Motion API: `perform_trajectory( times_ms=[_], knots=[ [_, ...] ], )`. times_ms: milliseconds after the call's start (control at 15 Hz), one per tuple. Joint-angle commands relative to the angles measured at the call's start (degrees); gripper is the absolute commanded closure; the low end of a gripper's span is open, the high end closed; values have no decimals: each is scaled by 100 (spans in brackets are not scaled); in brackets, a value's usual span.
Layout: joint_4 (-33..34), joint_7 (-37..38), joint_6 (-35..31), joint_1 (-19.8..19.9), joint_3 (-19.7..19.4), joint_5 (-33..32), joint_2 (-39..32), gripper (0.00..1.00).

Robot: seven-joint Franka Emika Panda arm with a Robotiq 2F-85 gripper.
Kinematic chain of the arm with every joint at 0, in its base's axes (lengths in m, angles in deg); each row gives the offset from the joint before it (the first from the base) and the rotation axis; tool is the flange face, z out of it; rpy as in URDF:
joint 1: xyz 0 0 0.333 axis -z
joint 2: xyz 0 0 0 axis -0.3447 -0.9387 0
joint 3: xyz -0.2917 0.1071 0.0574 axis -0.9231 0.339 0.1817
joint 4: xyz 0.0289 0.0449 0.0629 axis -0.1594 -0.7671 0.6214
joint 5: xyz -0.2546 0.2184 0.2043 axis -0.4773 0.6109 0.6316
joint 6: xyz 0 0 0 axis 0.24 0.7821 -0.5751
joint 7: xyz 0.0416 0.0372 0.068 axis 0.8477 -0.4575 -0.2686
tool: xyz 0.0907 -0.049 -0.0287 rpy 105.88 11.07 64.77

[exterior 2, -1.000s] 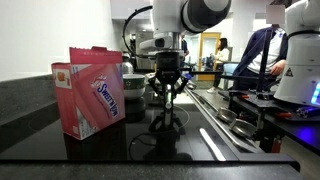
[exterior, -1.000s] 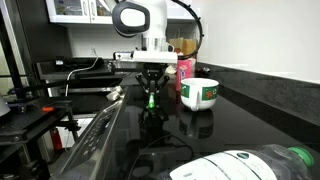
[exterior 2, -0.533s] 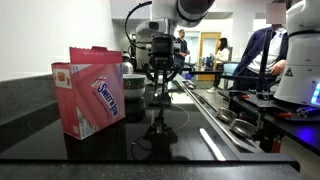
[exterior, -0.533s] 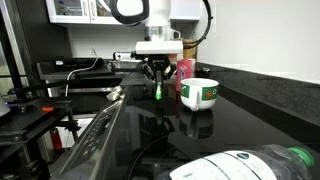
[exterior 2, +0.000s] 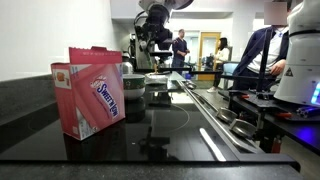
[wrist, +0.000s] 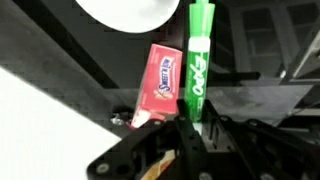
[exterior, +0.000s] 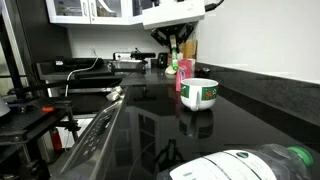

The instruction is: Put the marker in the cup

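I need to move my gripper across toward the white cup next, turning it slightly, and then lower it over the cup's open rim. The marker (exterior: 172, 66) still hangs high beside the cup.
My gripper (exterior: 172, 48) is shut on the small green marker (exterior: 172, 66) and holds it upright, well above the black counter. In the wrist view the marker (wrist: 197, 60) sticks out from between the jaws (wrist: 186, 128). The white cup with the green band (exterior: 200, 94) stands on the counter below and a little toward the camera from the gripper. Its white rim (wrist: 125, 10) shows at the top of the wrist view. In an exterior view the gripper (exterior 2: 150, 35) hangs high above the counter, and the green marker is plainly visible there between its fingers.
A pink container (exterior: 185, 68) stands just behind the cup; it also shows as a pink box (exterior 2: 93, 88) and in the wrist view (wrist: 160, 85). A clear bottle with a green cap (exterior: 262, 163) lies in the foreground. Robot equipment (exterior 2: 285, 100) stands beside the counter.
The gripper has lifted the marker up from just above the counter and carried it toward the cup and the pink container.
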Motion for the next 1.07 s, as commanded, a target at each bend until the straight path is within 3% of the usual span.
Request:
perform_trajectory(
  times_ms=[0, 200, 400, 1000],
  knots=[
    [349, -716, 1385, -267, -873, 859, -139, 95],
    [642, -1030, 2570, -327, -1451, 1327, -465, 95],
    [994, -1137, 3405, -429, -1753, 1658, -895, 95],
    [1984, -947, 3292, -712, -2056, 2200, -1951, 95]
  ],
)
